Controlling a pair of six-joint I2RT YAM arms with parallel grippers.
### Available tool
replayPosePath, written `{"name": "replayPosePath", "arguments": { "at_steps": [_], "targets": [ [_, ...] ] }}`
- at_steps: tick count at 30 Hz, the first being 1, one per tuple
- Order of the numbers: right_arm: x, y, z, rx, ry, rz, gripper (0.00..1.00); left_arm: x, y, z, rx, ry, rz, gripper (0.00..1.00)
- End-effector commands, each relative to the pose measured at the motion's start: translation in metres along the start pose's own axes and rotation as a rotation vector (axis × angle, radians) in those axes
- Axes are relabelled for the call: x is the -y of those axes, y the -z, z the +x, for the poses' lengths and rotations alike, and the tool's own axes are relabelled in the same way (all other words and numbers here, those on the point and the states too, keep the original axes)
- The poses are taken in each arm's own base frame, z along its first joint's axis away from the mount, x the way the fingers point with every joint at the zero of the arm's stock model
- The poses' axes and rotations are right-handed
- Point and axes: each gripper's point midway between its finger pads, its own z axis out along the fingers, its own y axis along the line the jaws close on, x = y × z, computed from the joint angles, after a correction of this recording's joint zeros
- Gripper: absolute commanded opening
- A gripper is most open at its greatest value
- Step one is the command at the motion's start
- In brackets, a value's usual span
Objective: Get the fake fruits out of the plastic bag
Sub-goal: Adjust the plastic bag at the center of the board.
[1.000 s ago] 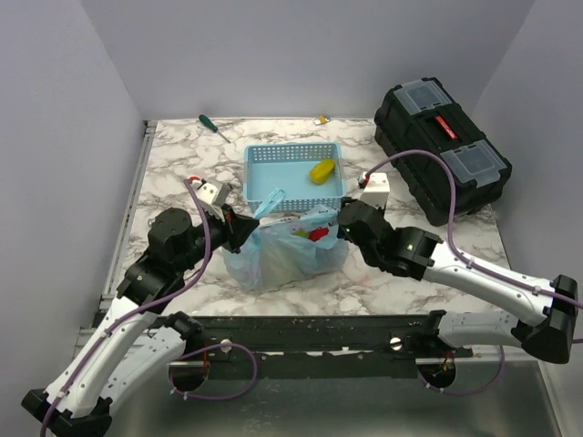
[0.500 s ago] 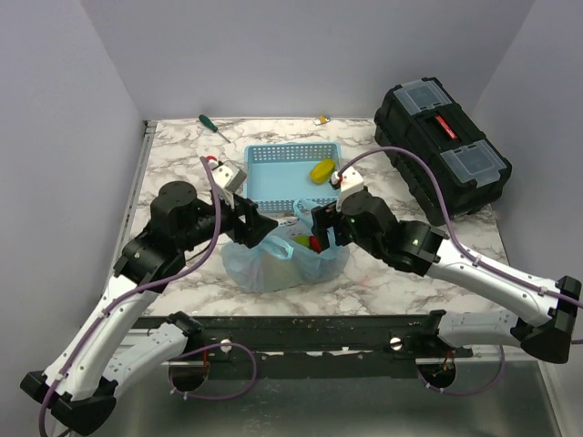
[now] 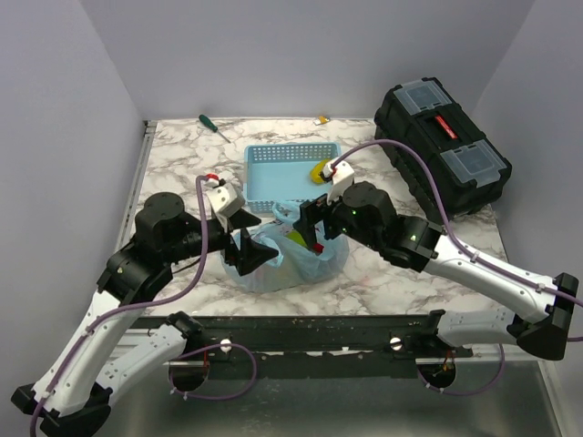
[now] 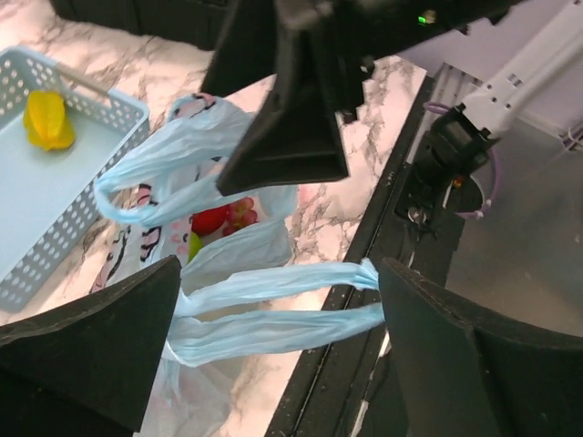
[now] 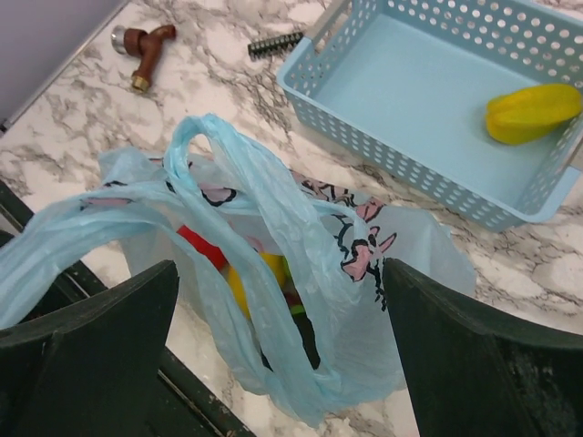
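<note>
I will next turn my left gripper and move it over the bag's near side toward my right gripper.
The plastic bag (image 3: pixel 284 262) lies slumped on the marble in front of the basket, its mouth loose. Red (image 5: pixel 202 246) and yellow (image 5: pixel 239 284) fake fruits show inside it; the left wrist view also shows red grapes (image 4: pixel 242 212). One yellow fruit (image 5: pixel 531 111) lies in the blue mesh basket (image 5: pixel 428 91). My left gripper (image 3: pixel 251 251) stands open at the bag's near left. A stretched bag handle (image 4: pixel 273 308) runs across the gap between its fingers (image 4: pixel 100 350). My right gripper (image 3: pixel 310 228) is open just above the bag's mouth, holding nothing.
A black toolbox (image 3: pixel 443 148) sits at the back right. A green-handled screwdriver (image 3: pixel 215 127) lies at the back left. A brown nozzle (image 5: pixel 144 51) and a small black comb-like piece (image 5: pixel 275 42) lie left of the basket. The table's dark front rail (image 4: pixel 392 273) runs close to the bag.
Both grippers have opened and let go of the bag handles. The left gripper rose toward the bag's near side, the right moved left over the mouth. The bag has slumped.
</note>
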Motion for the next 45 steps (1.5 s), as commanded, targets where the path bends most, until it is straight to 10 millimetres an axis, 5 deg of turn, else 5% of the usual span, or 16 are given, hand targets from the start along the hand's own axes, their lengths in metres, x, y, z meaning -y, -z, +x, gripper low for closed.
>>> {"name": "replayPosePath", "arguments": {
  "at_steps": [1, 15, 24, 28, 35, 45],
  "targets": [
    [-0.011, 0.003, -0.039, 0.114, -0.014, -0.043, 0.96, 0.029, 0.014, -0.005, 0.018, -0.085, 0.123, 0.93],
    [-0.004, -0.005, -0.042, 0.108, -0.051, 0.024, 0.97, 0.014, -0.008, 0.018, -0.028, -0.342, -0.074, 0.99],
    [0.000, -0.003, -0.035, 0.098, -0.059, 0.034, 0.97, 0.036, -0.050, 0.036, -0.010, -0.628, -0.055, 0.99],
    [0.001, -0.007, -0.032, 0.088, -0.047, 0.042, 0.97, 0.031, -0.059, 0.025, 0.036, -0.641, -0.130, 0.98],
    [-0.002, -0.022, -0.038, 0.072, 0.005, 0.056, 0.98, 0.021, -0.054, 0.018, 0.030, -0.586, -0.203, 0.48],
    [-0.017, -0.056, -0.040, 0.025, 0.077, 0.022, 0.99, 0.015, -0.033, 0.028, 0.050, -0.515, -0.216, 0.29]
  ]
}}
